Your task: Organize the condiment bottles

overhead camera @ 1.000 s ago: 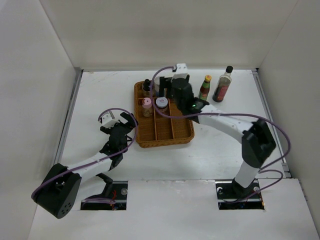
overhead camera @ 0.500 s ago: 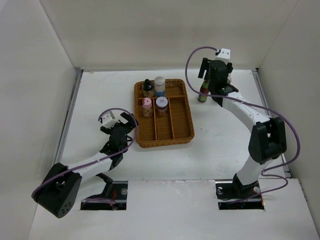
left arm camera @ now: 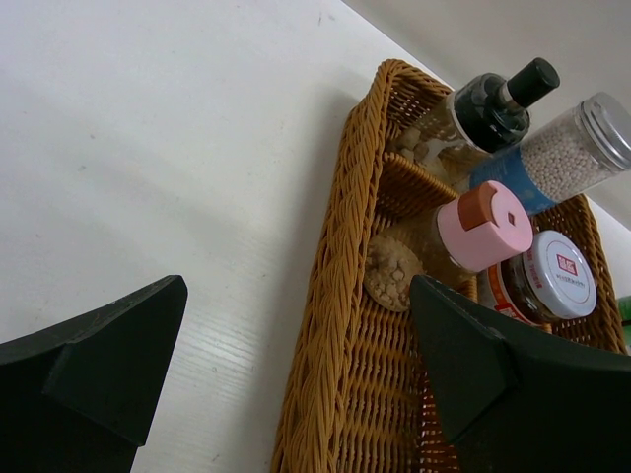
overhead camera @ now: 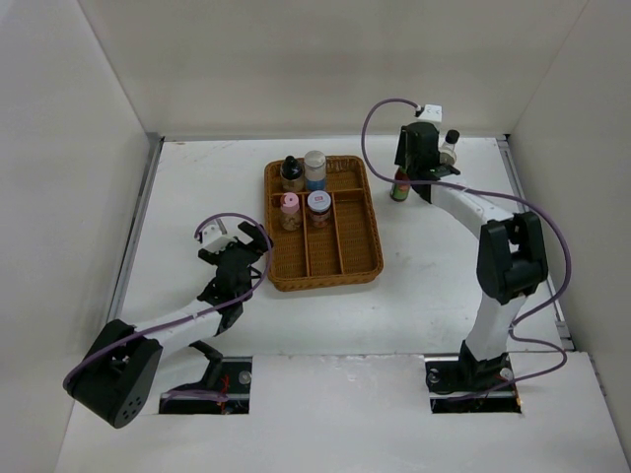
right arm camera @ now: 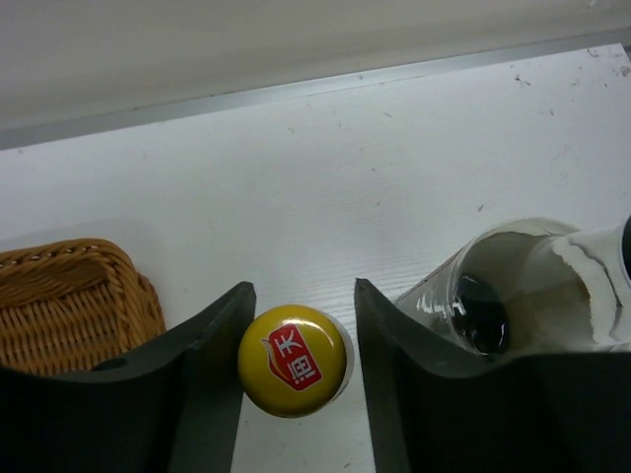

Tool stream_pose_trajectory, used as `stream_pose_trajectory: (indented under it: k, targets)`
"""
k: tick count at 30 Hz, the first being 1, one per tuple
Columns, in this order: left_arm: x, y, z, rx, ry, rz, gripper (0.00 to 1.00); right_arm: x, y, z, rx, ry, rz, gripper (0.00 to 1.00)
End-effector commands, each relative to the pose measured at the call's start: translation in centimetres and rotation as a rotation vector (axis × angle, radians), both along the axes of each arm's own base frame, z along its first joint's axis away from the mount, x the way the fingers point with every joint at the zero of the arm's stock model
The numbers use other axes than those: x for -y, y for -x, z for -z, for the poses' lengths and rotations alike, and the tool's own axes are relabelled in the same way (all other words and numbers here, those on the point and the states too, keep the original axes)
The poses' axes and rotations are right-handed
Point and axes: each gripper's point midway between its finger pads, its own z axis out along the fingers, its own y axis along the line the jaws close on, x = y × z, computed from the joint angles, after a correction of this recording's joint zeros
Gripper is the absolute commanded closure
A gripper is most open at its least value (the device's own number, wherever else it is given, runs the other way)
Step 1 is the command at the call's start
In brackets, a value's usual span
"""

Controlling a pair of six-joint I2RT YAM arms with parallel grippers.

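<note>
I need my right gripper to lift the yellow-capped green bottle (overhead camera: 400, 186), cross the tray's rim and lower to release it in the tray's far corner (overhead camera: 345, 175), which is empty beside the white-capped bottle.
The yellow-capped green bottle (overhead camera: 400, 186) stands on the table right of the wicker tray (overhead camera: 360, 256). My right gripper (overhead camera: 418, 158) is down over it. In the right wrist view its jaws hug the yellow cap (right arm camera: 294, 360); the left finger touches the cap and the right finger is a sliver away. The tall clear bottle (right arm camera: 513, 286) stands just right of it, its black cap (overhead camera: 453, 136) showing. In the tray stand the black-capped bottle (overhead camera: 290, 171), white-capped bottle (overhead camera: 315, 167), pink-capped bottle (left arm camera: 480, 229) and red-labelled-lid jar (left arm camera: 552, 281). My left gripper (overhead camera: 242, 246) is open beside the tray's left rim (left arm camera: 330, 325).
White walls close in the table on three sides, and a metal strip (right arm camera: 296, 89) runs along the back edge just behind the two loose bottles. The tray's near right compartment holds nothing.
My right arm swung from over the tray to the green bottle on the right. Its jaws have narrowed round the yellow cap. The left arm has not moved.
</note>
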Motion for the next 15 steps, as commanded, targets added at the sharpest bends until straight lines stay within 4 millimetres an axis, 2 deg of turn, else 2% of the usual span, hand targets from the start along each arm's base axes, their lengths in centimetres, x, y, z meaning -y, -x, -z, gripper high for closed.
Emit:
stream_pose_trajectory:
  k: [1, 3, 5, 10, 13, 15]
  targets:
    - [0.2, -0.5, -1.6, 0.055, 0.04, 0.001, 0.0, -0.2, -1.3, -3.1, 0.082, -0.01, 0.005, 0.53]
    - [0.2, -0.5, -1.6, 0.057, 0.041, 0.001, 0.0, 0.0, -1.1, -3.8, 0.099, -0.001, 0.018, 0.63]
    - [0.2, -0.5, -1.5, 0.051, 0.038, -0.001, 0.0, 0.4, -1.1, -5.2, 0.136, 0.005, 0.034, 0.68]
    - [0.2, -0.5, -1.5, 0.053, 0.039, -0.001, 0.0, -0.2, -0.6, -12.0, 0.275, 0.018, 0.032, 0.7]
    - [0.2, -0.5, -1.7, 0.058, 0.042, -0.001, 0.0, -1.9, 0.0, -16.1, 0.348, 0.011, -0.004, 0.71]
    - [0.2, -0.4, -1.7, 0.059, 0.042, -0.001, 0.0, -3.4, 0.5, -17.8, 0.377, 0.012, -0.035, 0.71]
